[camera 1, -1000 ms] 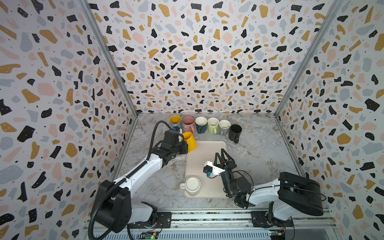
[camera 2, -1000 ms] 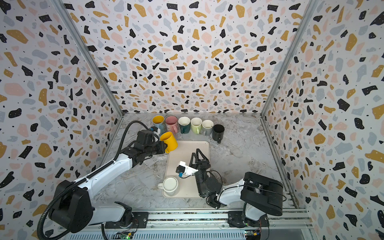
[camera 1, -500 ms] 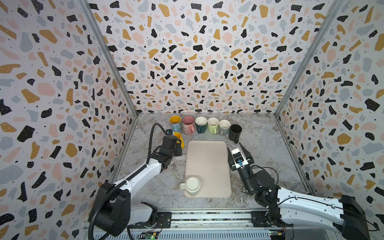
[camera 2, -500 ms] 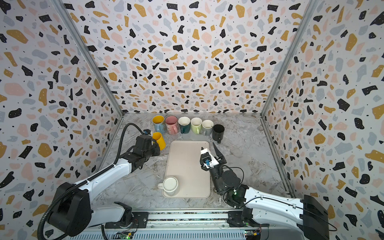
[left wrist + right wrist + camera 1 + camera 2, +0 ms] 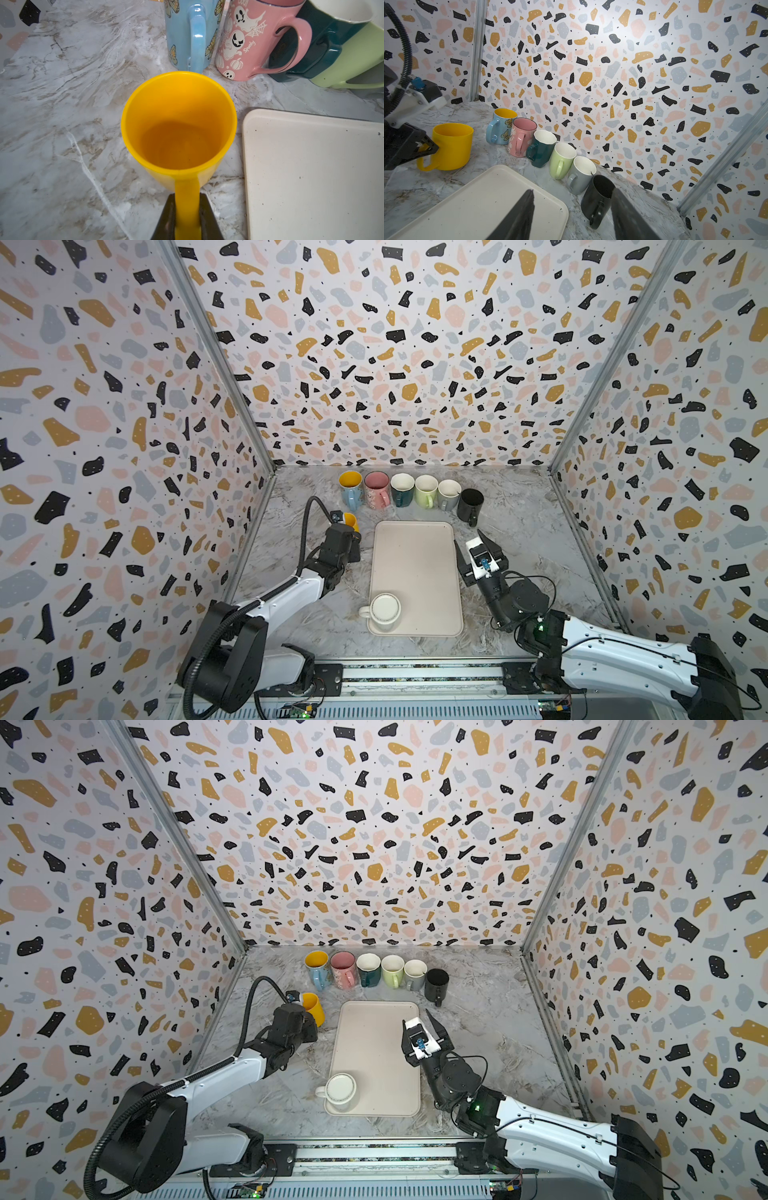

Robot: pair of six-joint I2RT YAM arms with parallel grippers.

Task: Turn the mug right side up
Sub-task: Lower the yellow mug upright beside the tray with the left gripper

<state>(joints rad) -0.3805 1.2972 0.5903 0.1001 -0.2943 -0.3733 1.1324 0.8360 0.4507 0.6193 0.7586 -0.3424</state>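
The left gripper eases the yellow mug [image 5: 178,124] outward and down onto the tabletop [image 5: 226,170] beside the tray next and releases the mug's handle. The yellow mug already has its opening up.
A yellow mug [image 5: 178,124] stands mouth up on the marble table, left of the cream tray [image 5: 415,564]. My left gripper [image 5: 187,207] is shut on its handle; in the top left view the arm hides most of the mug [image 5: 352,521] [image 5: 314,1007]. From the right wrist view the yellow mug [image 5: 452,145] looks set down on its base. A white mug [image 5: 384,610] [image 5: 340,1089] sits bottom up at the tray's near left corner. My right gripper [image 5: 466,536] [image 5: 573,190] is open and empty above the tray's right edge.
Several upright mugs line the back of the table: butterfly blue [image 5: 350,487], pink [image 5: 377,488], teal [image 5: 402,489], green [image 5: 427,490], grey [image 5: 449,493] and black [image 5: 469,502]. The black one [image 5: 598,195] is just ahead of my right gripper. Terrazzo walls enclose three sides.
My left gripper carried the tilted yellow mug off the tray's back left corner and set it upright on the table. My right arm swung from mid-tray to its right edge, jaws widening.
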